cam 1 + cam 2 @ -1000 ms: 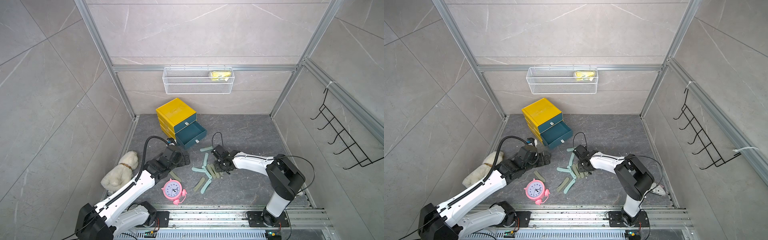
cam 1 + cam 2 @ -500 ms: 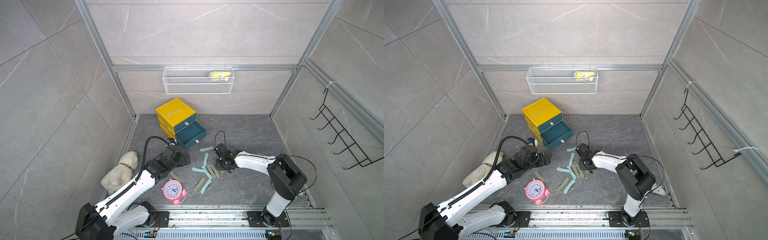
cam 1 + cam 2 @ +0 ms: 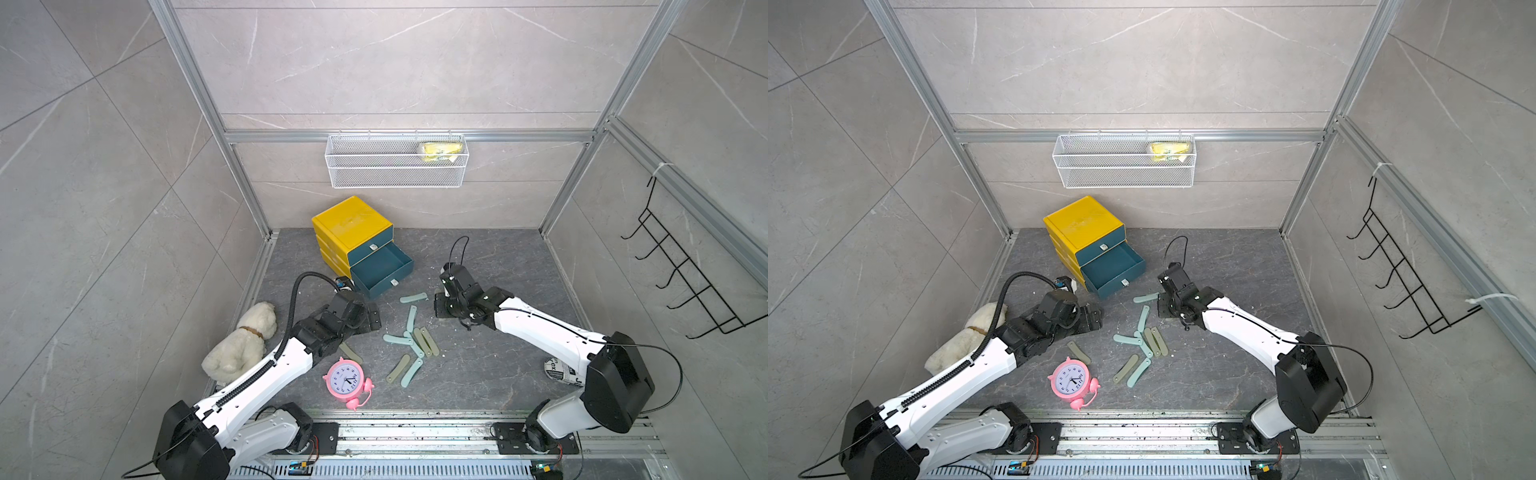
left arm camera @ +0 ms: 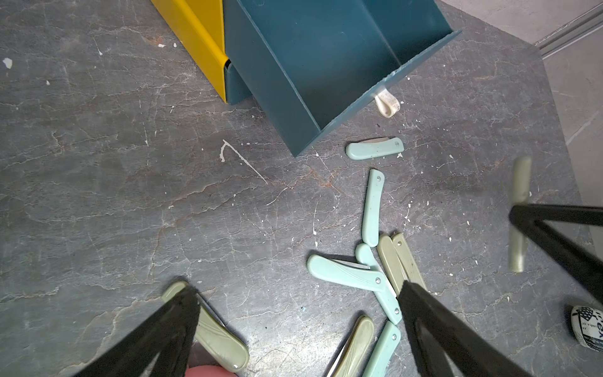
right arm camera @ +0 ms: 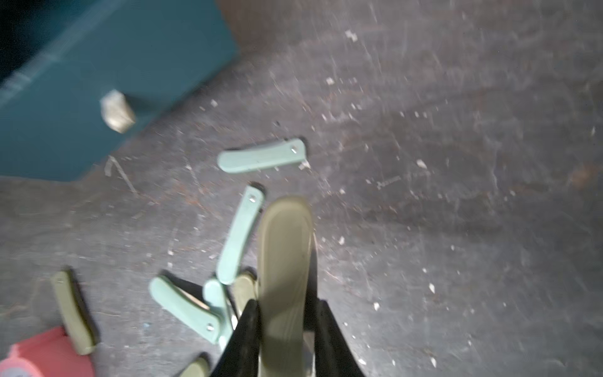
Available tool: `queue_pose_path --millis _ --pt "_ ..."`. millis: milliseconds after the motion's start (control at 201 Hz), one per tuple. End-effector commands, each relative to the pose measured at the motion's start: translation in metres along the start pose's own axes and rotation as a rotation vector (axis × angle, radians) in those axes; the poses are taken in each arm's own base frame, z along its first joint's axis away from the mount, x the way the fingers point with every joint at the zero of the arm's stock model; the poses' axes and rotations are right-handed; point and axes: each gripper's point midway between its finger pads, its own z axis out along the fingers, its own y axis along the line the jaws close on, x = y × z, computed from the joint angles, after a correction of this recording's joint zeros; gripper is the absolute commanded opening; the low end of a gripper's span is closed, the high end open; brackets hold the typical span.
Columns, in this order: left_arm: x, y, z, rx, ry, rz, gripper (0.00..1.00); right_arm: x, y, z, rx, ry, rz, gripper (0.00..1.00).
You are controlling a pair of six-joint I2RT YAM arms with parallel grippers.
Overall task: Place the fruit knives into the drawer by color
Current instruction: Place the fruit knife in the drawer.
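My right gripper carries the olive knife outward over the bare bottom of the teal drawer next and lets go, since the drawer lies open and empty outward of it.
A yellow cabinet (image 3: 351, 220) stands at the back with its lower teal drawer (image 3: 384, 286) pulled open and nothing in it. Several folded fruit knives (image 3: 411, 345), mint and olive, lie scattered in front of it. My right gripper (image 5: 287, 305) is shut on an olive knife (image 5: 284, 261) and holds it off the floor, right of the pile (image 3: 442, 309). In the left wrist view that knife (image 4: 520, 212) hangs upright. My left gripper (image 4: 297, 290) stands open well above the floor, one finger above another olive knife (image 4: 222, 336).
A pink alarm clock (image 3: 347, 380) stands near the front rail. A white plush toy (image 3: 241, 345) lies by the left wall and a printed white roll (image 3: 559, 368) by the right arm. On the walls hang a wire basket (image 3: 397, 160) and a hook rack (image 3: 685, 282).
My right gripper has shut on the olive knife and lifted it from the pile, drifting slightly right. The left arm has not moved.
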Motion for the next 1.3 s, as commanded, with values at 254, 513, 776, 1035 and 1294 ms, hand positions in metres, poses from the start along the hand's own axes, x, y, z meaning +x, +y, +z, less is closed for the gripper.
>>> queue_pose_path --millis 254,513,776,1035,1294 --pt "-0.002 -0.001 -0.009 0.008 -0.003 0.004 0.99 -0.114 0.114 0.016 -0.203 -0.173 -0.008 0.17" --pt "0.000 0.001 -0.013 0.011 -0.003 0.004 0.99 -0.133 0.124 0.069 -0.151 -0.177 0.048 0.17" --pt "0.001 0.000 -0.015 0.022 0.000 0.009 0.99 -0.121 0.112 0.093 -0.081 -0.116 0.075 0.30" --pt "-0.001 -0.002 -0.015 0.024 -0.002 0.020 0.99 -0.129 0.118 0.085 -0.113 -0.138 0.081 0.50" --pt "-0.003 -0.008 -0.016 0.045 0.007 0.040 0.99 -0.144 0.118 0.034 -0.163 -0.222 0.092 0.54"
